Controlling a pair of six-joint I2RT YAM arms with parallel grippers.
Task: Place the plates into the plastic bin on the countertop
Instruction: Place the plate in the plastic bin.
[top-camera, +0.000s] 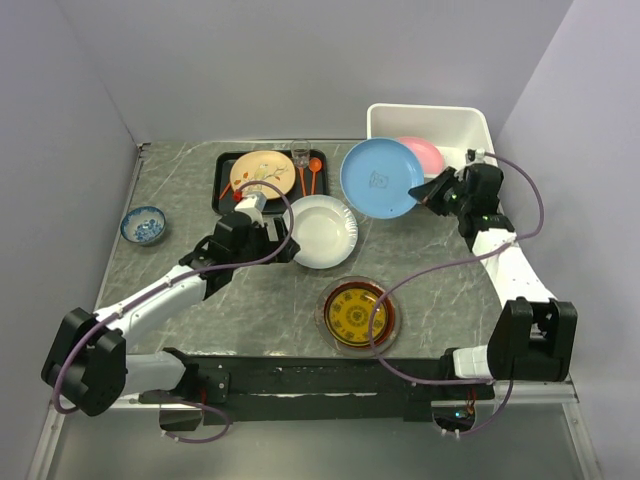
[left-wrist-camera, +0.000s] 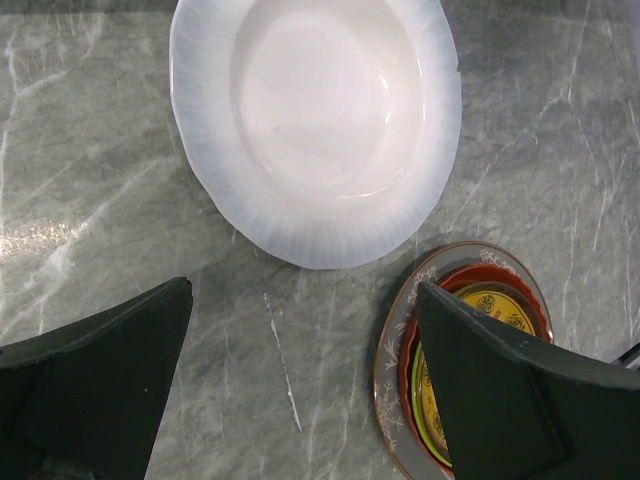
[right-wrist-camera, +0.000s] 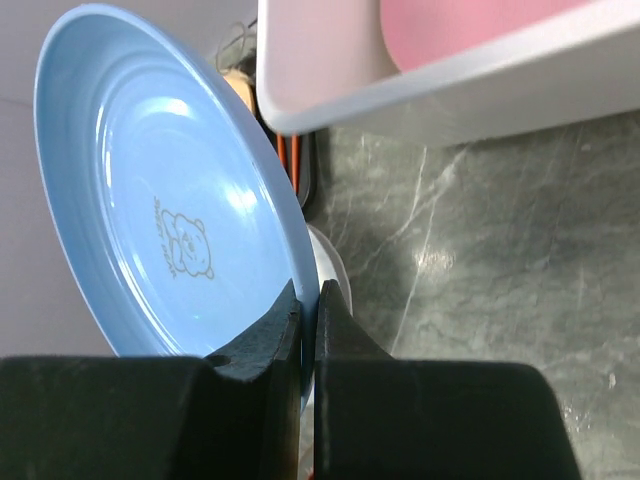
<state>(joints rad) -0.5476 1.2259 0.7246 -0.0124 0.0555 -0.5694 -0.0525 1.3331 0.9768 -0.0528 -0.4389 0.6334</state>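
Observation:
The pink plate (top-camera: 424, 153) lies outward behind the bin's near side, so my right gripper next crosses that side outward, lowers the light blue plate (top-camera: 378, 178) and releases it.
A light blue plate (top-camera: 378, 178) with a bear drawing (right-wrist-camera: 185, 245) hangs tilted just left of the white plastic bin (top-camera: 430, 111), and my right gripper (top-camera: 424, 192) (right-wrist-camera: 308, 292) is shut on its rim. A pink plate (top-camera: 424, 153) lies inside the bin. A white plate (top-camera: 322, 232) (left-wrist-camera: 315, 120) rests on the countertop (top-camera: 180, 185). My left gripper (top-camera: 265, 215) (left-wrist-camera: 303, 292) stands open and empty just short of it. A gold-patterned dark red plate (top-camera: 357, 314) (left-wrist-camera: 490, 300) tops a stack near the front. A cream floral plate (top-camera: 260, 174) sits on the black tray (top-camera: 224, 170).
A small blue-patterned bowl (top-camera: 143, 224) stands at the left. Orange utensils (top-camera: 311, 176) and a clear glass (top-camera: 300, 153) lie on the tray's right side. Walls close in the left, back and right sides.

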